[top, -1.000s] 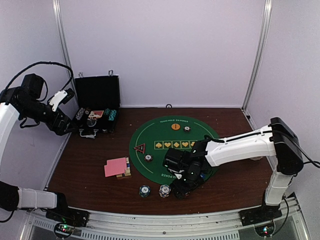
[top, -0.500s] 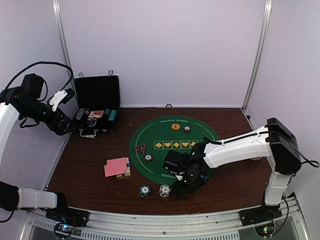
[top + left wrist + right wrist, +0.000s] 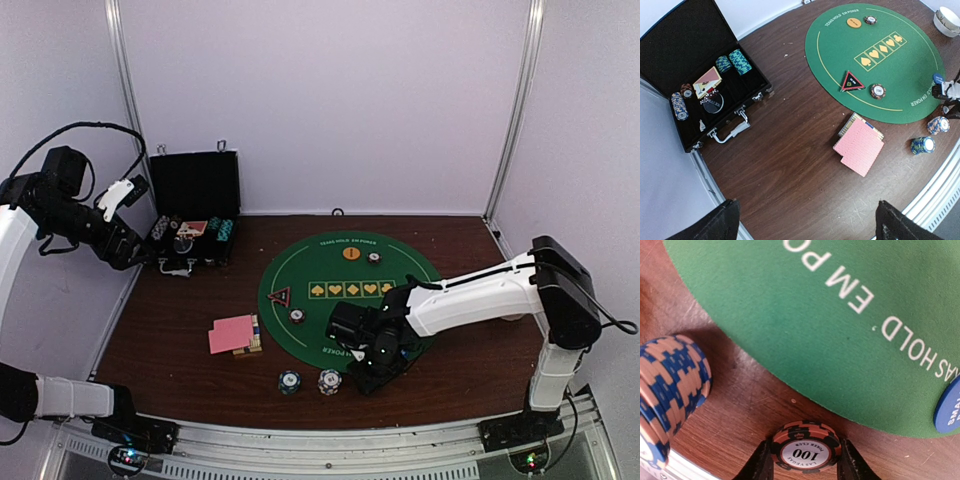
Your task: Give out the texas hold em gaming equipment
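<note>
The chip should be lifted outward by my right gripper, then lowered onto the mat (image 3: 350, 290) by the blue disc, because the orange disc and triangular marker have chips.
My right gripper (image 3: 805, 460) is down on the wood just off the near edge of the green mat (image 3: 350, 290), shut on an orange-black "100" poker chip (image 3: 806, 446); both fingers press its sides. A blue-orange chip stack (image 3: 670, 385) stands to its left and a blue disc (image 3: 950, 407) lies on the mat at right. Two chip stacks (image 3: 289, 381) (image 3: 329, 381) sit left of the right gripper (image 3: 372, 375). Pink-backed cards (image 3: 860, 147), a triangular marker (image 3: 852, 81), a single chip (image 3: 878, 91) and an orange disc (image 3: 854, 22) lie spread out. My left gripper (image 3: 807, 230) hangs open high at the left.
An open black case (image 3: 685, 65) with chips and cards inside stands at the back left. The cards rest on a small yellow-blue box (image 3: 850, 125). A white bowl (image 3: 947, 20) is at the far right. The metal frame rail (image 3: 330, 445) runs along the near edge.
My right gripper's jaws have closed in onto the "100" chip and the wrist has settled slightly. The left arm has not moved.
</note>
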{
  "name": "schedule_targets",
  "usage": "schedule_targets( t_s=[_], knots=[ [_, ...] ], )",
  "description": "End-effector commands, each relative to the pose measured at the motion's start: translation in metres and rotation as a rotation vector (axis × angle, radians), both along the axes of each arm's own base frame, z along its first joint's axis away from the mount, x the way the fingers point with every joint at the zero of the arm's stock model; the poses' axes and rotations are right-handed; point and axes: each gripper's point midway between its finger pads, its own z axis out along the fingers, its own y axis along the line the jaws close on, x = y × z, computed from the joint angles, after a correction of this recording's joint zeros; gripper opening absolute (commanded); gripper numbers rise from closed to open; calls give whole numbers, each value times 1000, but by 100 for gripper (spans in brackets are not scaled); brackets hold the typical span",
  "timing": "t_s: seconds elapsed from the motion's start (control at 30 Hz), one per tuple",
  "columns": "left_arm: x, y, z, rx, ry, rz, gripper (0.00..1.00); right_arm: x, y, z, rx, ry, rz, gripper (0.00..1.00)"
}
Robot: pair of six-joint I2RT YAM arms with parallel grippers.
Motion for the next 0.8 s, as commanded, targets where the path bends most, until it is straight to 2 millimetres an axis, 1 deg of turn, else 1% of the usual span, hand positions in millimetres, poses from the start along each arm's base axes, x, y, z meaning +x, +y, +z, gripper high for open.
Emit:
schedule_targets(
  t_s=[0.0, 0.1, 0.2, 0.33, 0.37, 0.47, 0.57, 0.6, 0.77],
  knots=[
    [1, -2, 10, -13, -31, -12, 98, 6, -2, 8, -4, -35, -8, 31],
    [1, -2, 11, -13, -34, -10, 98, 9, -2, 21, 3, -47, -7, 26],
    [1, -2, 12, -13, -37, -11, 98, 14, -3, 39, 15, -74, -10, 23],
    [0, -2, 13, -12, -40, -10, 98, 29, -9, 64, 50, -104, -46, 22],
    [0, -2, 13, -12, -40, -11, 98, 35, -12, 71, 64, -113, -62, 22],
    [0, -2, 14, -12, -43, -11, 98, 52, -26, 84, 63, -144, -99, 22],
    [0, -2, 15, -11, -45, -11, 97, 68, -45, 87, 56, -150, -149, 22],
    [0, -2, 14, -11, -43, -12, 97, 76, -55, 86, 43, -165, -174, 22],
    [-2, -3, 14, -15, -43, -15, 98, 108, -96, 72, 13, -187, -310, 22]
  ],
)
